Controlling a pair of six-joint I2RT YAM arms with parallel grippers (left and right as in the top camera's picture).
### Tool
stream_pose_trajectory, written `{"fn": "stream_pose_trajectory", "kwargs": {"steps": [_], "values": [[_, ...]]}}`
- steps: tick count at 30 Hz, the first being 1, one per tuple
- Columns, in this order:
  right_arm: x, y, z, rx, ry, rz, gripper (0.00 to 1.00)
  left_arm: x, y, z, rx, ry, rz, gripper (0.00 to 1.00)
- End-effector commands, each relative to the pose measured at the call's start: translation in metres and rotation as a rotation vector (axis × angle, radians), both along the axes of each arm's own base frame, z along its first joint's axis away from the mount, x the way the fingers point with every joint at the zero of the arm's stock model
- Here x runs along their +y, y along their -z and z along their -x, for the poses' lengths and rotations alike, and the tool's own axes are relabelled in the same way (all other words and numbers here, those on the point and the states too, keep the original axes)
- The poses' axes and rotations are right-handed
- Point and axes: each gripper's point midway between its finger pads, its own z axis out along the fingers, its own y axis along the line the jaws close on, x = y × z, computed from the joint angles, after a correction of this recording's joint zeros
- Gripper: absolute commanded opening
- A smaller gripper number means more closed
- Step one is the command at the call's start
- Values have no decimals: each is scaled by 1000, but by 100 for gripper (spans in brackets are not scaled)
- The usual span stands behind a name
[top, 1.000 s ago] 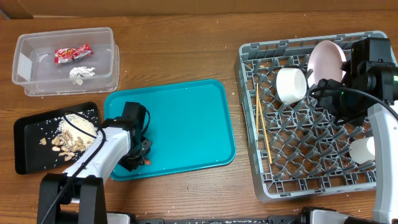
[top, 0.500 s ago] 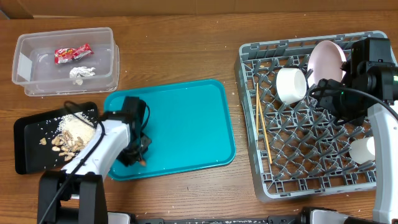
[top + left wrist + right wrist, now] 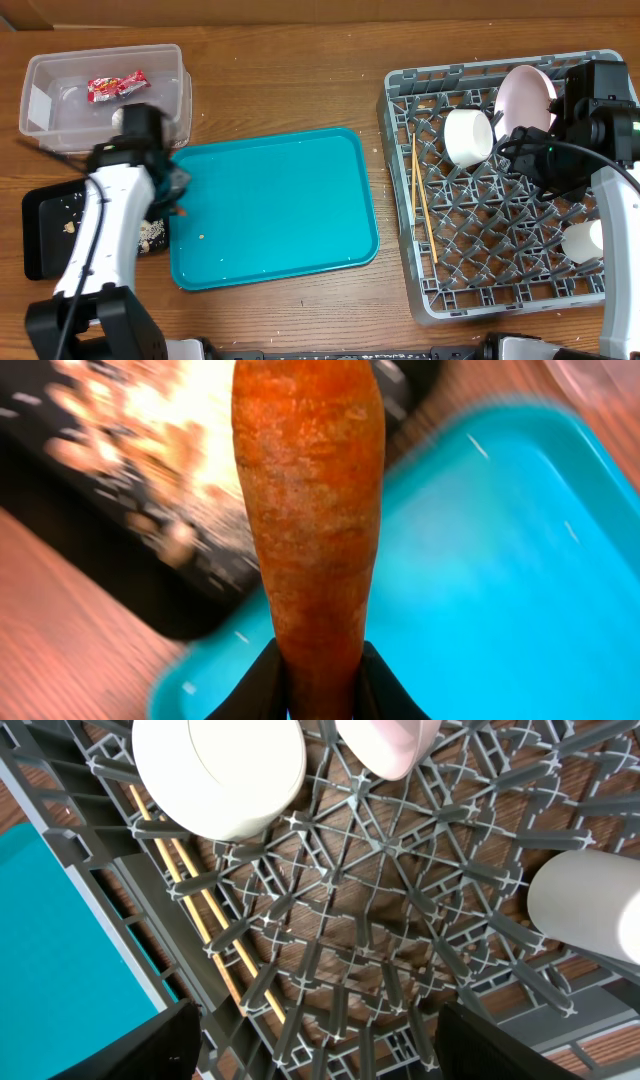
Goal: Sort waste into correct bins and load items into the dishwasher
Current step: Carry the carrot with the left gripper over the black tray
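Note:
I should carry the carrot to the left in the overhead view with my left gripper, then lower it over the scraps in the black tray (image 3: 45, 240).
My left gripper (image 3: 178, 196) is shut on the small orange carrot (image 3: 310, 510) and holds it over the left edge of the teal tray, beside the black tray (image 3: 45, 240). Pale scraps and rice (image 3: 170, 410) lie in the black tray. The clear tub (image 3: 60, 130) holds the red wrapper (image 3: 117, 85); my left arm hides the tissue. The grey dish rack (image 3: 500, 290) holds two white bowls (image 3: 467, 137) (image 3: 583, 240), the pinkish plate (image 3: 525, 97) and the chopsticks (image 3: 422, 200). My right gripper (image 3: 320, 1060) is open and empty above the rack floor.
The teal tray (image 3: 280, 200) lies in the middle with a small orange crumb (image 3: 201, 237) on it. A few pale crumbs lie on the wooden table left of the rack.
My left arm has swung from the tray's front left corner back and to the left, carrying the carrot to the tray's left edge. The right arm has not moved.

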Motion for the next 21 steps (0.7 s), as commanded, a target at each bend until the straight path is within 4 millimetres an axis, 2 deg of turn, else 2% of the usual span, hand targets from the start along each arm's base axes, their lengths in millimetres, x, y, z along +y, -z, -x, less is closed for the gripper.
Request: {"fn": "stream_pose_trajectory", "kwargs": {"steps": [1, 6, 9, 15, 21], "values": [[0, 1, -1, 0, -6, -3, 77, 48, -8, 5, -11, -97, -86, 4], [1, 2, 1, 6, -6, -4, 77, 91, -2, 12, -26, -197, -106, 4], [1, 2, 1, 7, -6, -4, 77, 110, 12, 15, -6, -233, -106, 4], [1, 2, 1, 6, -6, -4, 77, 126, 44, 8, 37, -200, -103, 5], [1, 2, 1, 7, -5, -4, 77, 129, 64, 2, 56, -191, -96, 17]]}}
